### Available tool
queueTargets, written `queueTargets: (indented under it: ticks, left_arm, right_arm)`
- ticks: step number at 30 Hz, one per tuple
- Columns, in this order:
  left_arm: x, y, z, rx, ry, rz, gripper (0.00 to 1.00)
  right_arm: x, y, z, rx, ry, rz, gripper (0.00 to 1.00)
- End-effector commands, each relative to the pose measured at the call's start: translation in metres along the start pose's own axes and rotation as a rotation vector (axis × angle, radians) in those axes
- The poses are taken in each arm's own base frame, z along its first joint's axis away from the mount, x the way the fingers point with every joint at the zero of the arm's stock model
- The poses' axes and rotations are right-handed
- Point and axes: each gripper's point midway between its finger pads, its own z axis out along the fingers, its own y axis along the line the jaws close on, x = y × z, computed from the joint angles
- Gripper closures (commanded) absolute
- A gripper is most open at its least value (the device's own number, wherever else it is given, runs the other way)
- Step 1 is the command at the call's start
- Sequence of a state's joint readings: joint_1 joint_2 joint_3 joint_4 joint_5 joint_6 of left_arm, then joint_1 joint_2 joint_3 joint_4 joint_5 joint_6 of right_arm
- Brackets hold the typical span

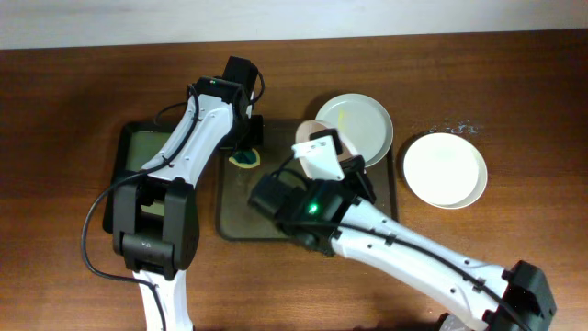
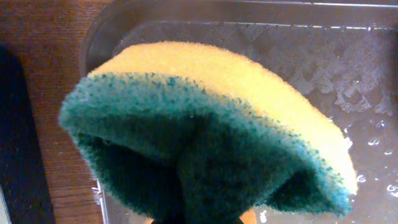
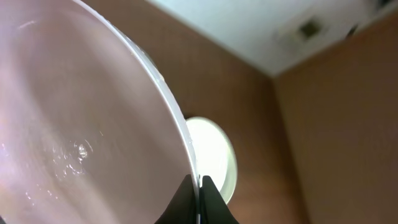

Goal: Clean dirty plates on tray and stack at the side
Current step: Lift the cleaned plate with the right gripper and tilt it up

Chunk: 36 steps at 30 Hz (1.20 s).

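I will swing my right gripper toward the third white plate (image 1: 446, 170) (image 3: 210, 154), because it is already lying beside the tray, then level the tilted plate above it, lower it and let go.
My left gripper (image 1: 246, 145) is shut on a yellow sponge with a green scrub side (image 1: 244, 162), held over the far left corner of the dark tray (image 1: 237, 221). In the left wrist view the sponge (image 2: 205, 118) hides the fingers, above the wet tray (image 2: 348, 62). My right gripper (image 1: 327, 158) is shut on the rim of a pale plate (image 1: 312, 136), held tilted on edge above the tray; the right wrist view shows the fingers (image 3: 199, 186) pinching that plate's rim (image 3: 74, 112). A second plate (image 1: 360, 124) with a faint yellow streak lies at the tray's far right corner. A third white plate (image 1: 446, 170) lies on the table to the right of the tray and also shows in the right wrist view (image 3: 214, 155).
A smaller black tray with a greenish inside (image 1: 138, 152) lies left of the dark tray, partly under my left arm. Water drops (image 1: 455, 129) glint on the table behind the side plate. The brown wooden table (image 1: 514, 83) runs to the wall at the back.
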<state>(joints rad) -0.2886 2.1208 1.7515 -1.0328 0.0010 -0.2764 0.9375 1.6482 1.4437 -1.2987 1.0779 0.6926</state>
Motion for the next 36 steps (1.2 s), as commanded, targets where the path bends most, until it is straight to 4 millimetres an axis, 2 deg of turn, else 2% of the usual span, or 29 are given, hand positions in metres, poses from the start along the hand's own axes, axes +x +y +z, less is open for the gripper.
queueTargets:
  ticks: [1, 9, 16, 22, 36]
  left_arm:
    - [-0.003, -0.004, -0.003, 0.014, -0.008, 0.019, 1.0]
    - [-0.002, -0.004, -0.003, 0.013, -0.005, 0.019, 1.0]
    - [-0.001, -0.004, -0.003, 0.012, -0.002, 0.019, 1.0]
    - [-0.002, -0.002, -0.003, 0.004, -0.004, 0.019, 1.0]
    - [-0.001, -0.002, -0.003, 0.004, -0.003, 0.019, 1.0]
  right_arm:
    - [0.011, 0.0, 0.007, -0.09, 0.116, 0.118, 0.96]
    - [0.017, -0.008, 0.01, -0.058, 0.141, 0.157, 0.96]
    - [0.003, -0.029, 0.011, 0.053, 0.048, 0.143, 0.96]
    - [0.002, -0.03, 0.011, 0.058, 0.042, 0.148, 0.96]
    - [0.031, 0.013, 0.007, -0.17, 0.257, 0.23, 0.96]
